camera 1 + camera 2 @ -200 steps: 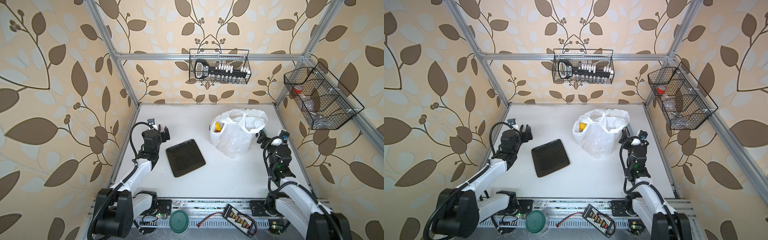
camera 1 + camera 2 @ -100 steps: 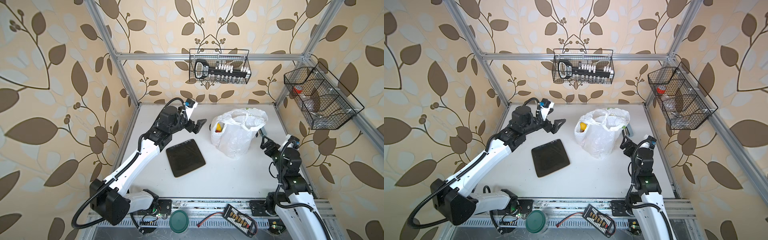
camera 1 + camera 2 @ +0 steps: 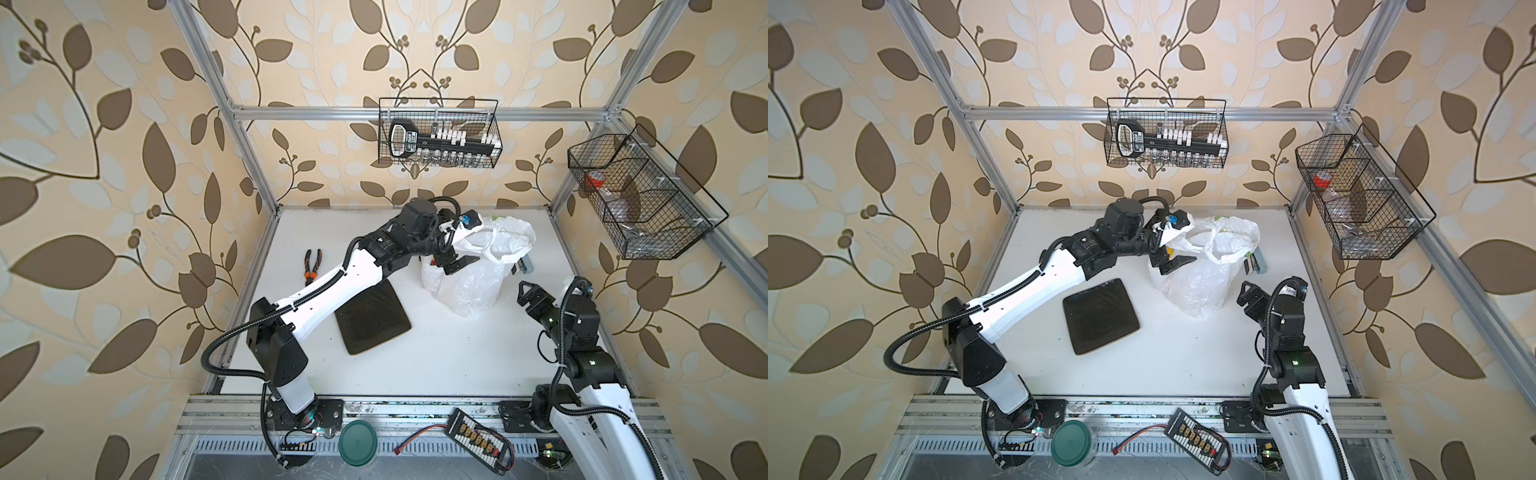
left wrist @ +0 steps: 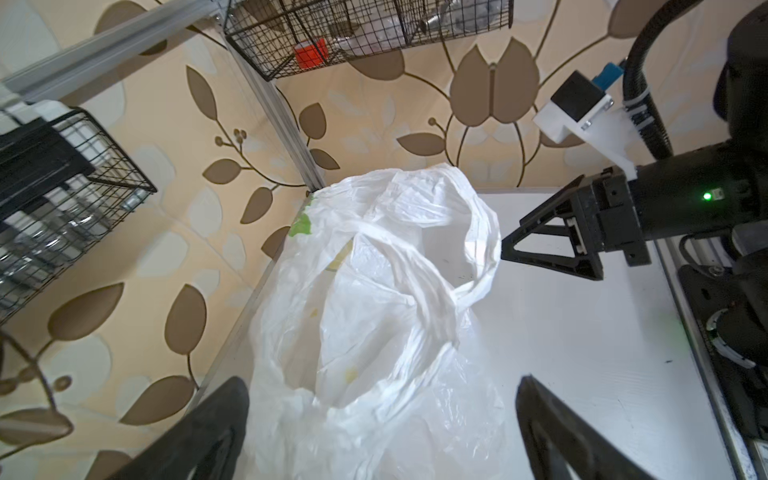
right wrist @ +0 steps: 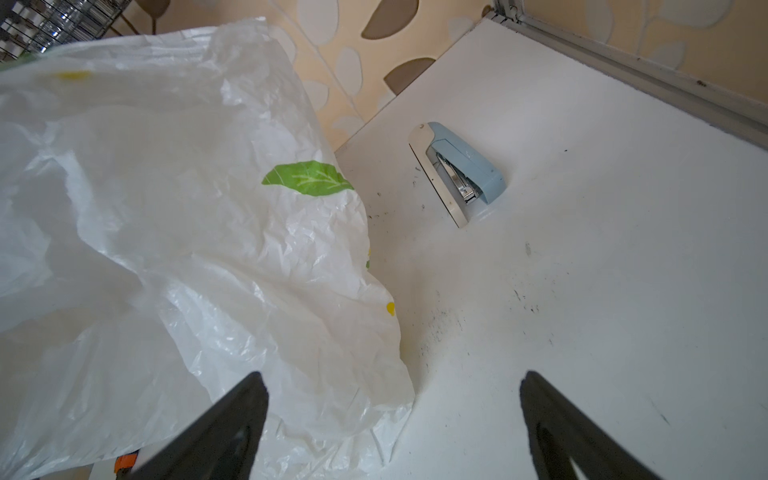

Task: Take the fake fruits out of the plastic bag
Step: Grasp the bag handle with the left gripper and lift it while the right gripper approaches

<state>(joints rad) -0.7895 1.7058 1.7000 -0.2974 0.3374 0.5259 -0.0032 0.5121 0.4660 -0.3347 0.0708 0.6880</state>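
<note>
The left gripper needs to move farther over the bag's opening next and close on the bunched piece of the bag's rim nearest it, because that piece is still beyond the tips of the robot's open fingers.
The plastic bag [image 3: 478, 282] [image 3: 1200, 282] stands crumpled at the back middle of the table, white with green leaf and yellow prints [image 5: 307, 178]. My left gripper [image 3: 453, 264] [image 3: 1173, 264] [image 4: 381, 384] hangs open over the left side of the bag's mouth, with the handles [image 4: 415, 266] loose beyond the tips of its jaws. The fake fruits are hidden inside the bag; only a small yellow bit [image 3: 1169, 250] shows beside the left gripper. My right gripper [image 3: 525, 291] [image 3: 1248, 291] [image 5: 392, 377] is open just right of the bag, holding nothing.
A black square mat [image 3: 372, 320] lies left of the bag. Orange-handled pliers [image 3: 311, 270] lie near the left edge. A blue stapler [image 5: 461, 170] [image 3: 525, 266] sits behind the right gripper. Wire baskets [image 3: 440, 137] [image 3: 640, 195] hang on the back and right walls.
The left arm has swung from the table's left side across to the bag's mouth, uncovering the pliers. The right gripper has drawn back a little and stays beside the bag.
</note>
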